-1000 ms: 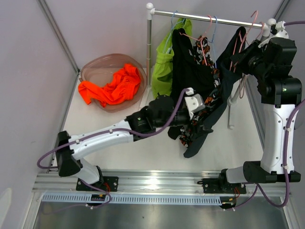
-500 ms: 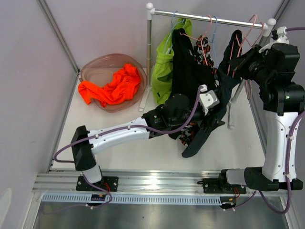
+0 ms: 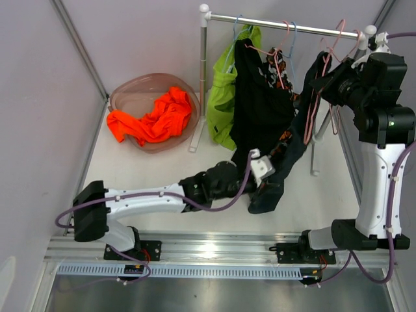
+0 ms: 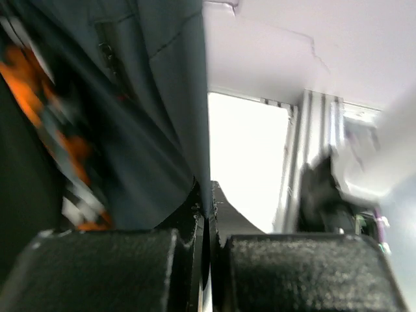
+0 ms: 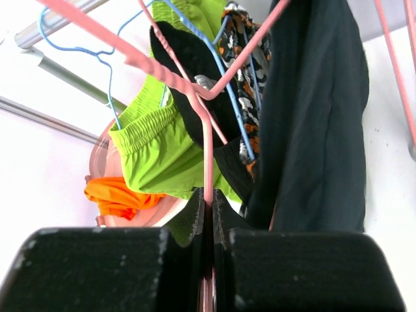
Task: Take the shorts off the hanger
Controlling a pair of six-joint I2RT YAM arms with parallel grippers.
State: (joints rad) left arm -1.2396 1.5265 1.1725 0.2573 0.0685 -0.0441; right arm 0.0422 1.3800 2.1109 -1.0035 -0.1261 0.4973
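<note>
The pink hanger's hook stands up past the clothes bar, so I will move my right gripper down until the hook rests over the clothes bar (image 3: 336, 31), and then let go of the hanger.
The dark navy shorts (image 3: 296, 140) hang from a pink wire hanger (image 3: 311, 110) at the right end of the clothes rail. My left gripper (image 3: 266, 183) is low at the shorts' bottom hem and shut on it; the left wrist view shows an edge of the dark fabric (image 4: 149, 130) pinched between the left gripper's (image 4: 209, 207) closed jaws. My right gripper (image 3: 325, 83) is up by the rail, shut on the hanger. In the right wrist view the pink hanger wire (image 5: 208, 143) runs straight into the right gripper's (image 5: 208, 198) closed jaws, with the shorts (image 5: 312, 117) draped to the right.
The rail (image 3: 286, 25) also carries lime green shorts (image 3: 224, 91), a black garment (image 3: 257, 97) and a patterned garment (image 3: 279, 65) on blue and pink hangers. The rack's post (image 3: 203, 84) stands left. A pink basin (image 3: 130, 91) with an orange cloth (image 3: 156, 117) sits at the back left.
The left gripper went from open to shut on the shorts' lower edge and moved down and towards the near side, drawing the fabric with it. The right gripper kept hold of the hanger.
</note>
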